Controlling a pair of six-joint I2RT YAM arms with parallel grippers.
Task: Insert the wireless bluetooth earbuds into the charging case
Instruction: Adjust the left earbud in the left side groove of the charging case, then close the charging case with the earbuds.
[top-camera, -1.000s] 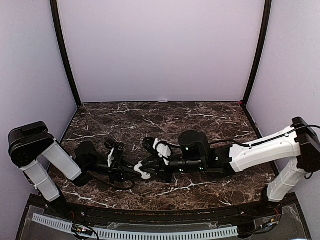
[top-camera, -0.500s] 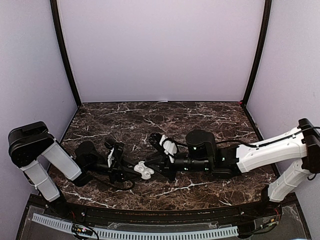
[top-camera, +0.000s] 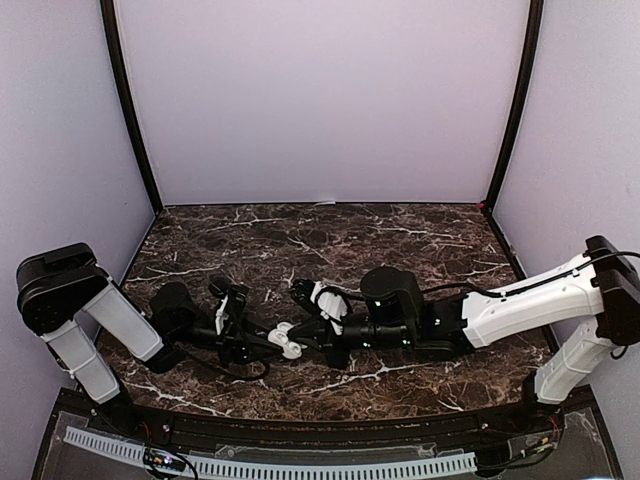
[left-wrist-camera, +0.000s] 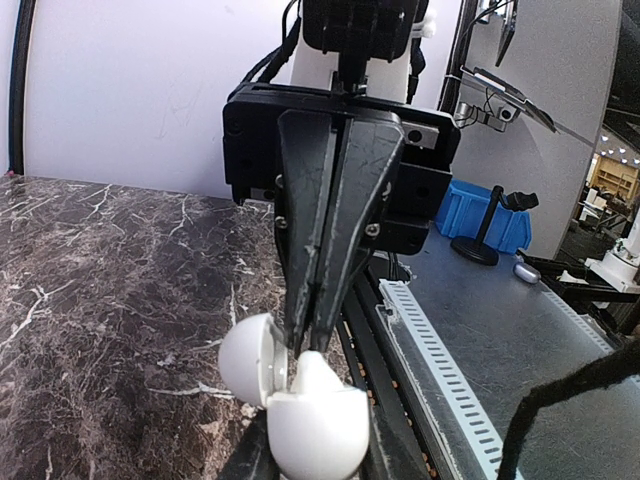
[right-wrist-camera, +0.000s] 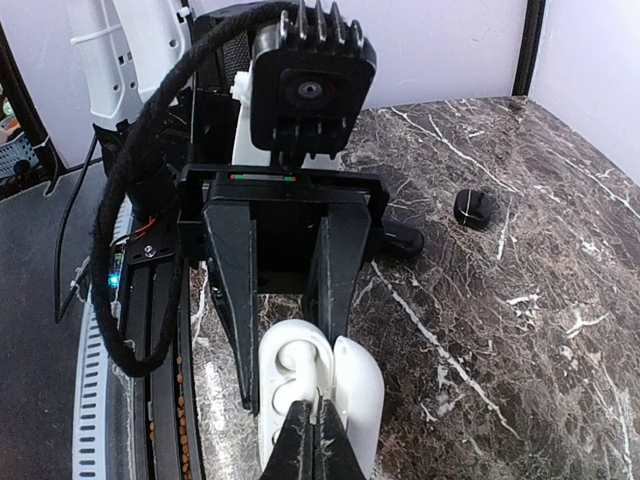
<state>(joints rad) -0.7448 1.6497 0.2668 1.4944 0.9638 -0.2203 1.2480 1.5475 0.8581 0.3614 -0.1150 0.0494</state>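
Observation:
My left gripper is holding the charging case (top-camera: 289, 342) and will next move it outward, lower it to the spot on the open marble below and release it there.
The white oval charging case (top-camera: 289, 342) is held off the table in my left gripper (top-camera: 283, 343), which is shut on its body. The lid (right-wrist-camera: 362, 388) stands open to one side. A white earbud (left-wrist-camera: 312, 368) stands partly out of its socket and shows in the right wrist view (right-wrist-camera: 296, 352) too. My right gripper (top-camera: 302, 339) is shut, its tips (left-wrist-camera: 305, 345) right at the top of that earbud, between it and the lid. From its own wrist view my right gripper (right-wrist-camera: 318, 428) sits over the case's open face, with the left fingers (right-wrist-camera: 228, 300) either side of the case.
Two black cases lie on the marble beyond the white one, one in the open (right-wrist-camera: 475, 208) and one half hidden behind a left finger (right-wrist-camera: 402, 239). The black table edge and a white slotted strip (top-camera: 270, 466) run in front of the case. Both arms meet at the front middle.
My right gripper pulled back to the right from the case half a second ago and has now come back left onto it. The left gripper and the case have stayed put.

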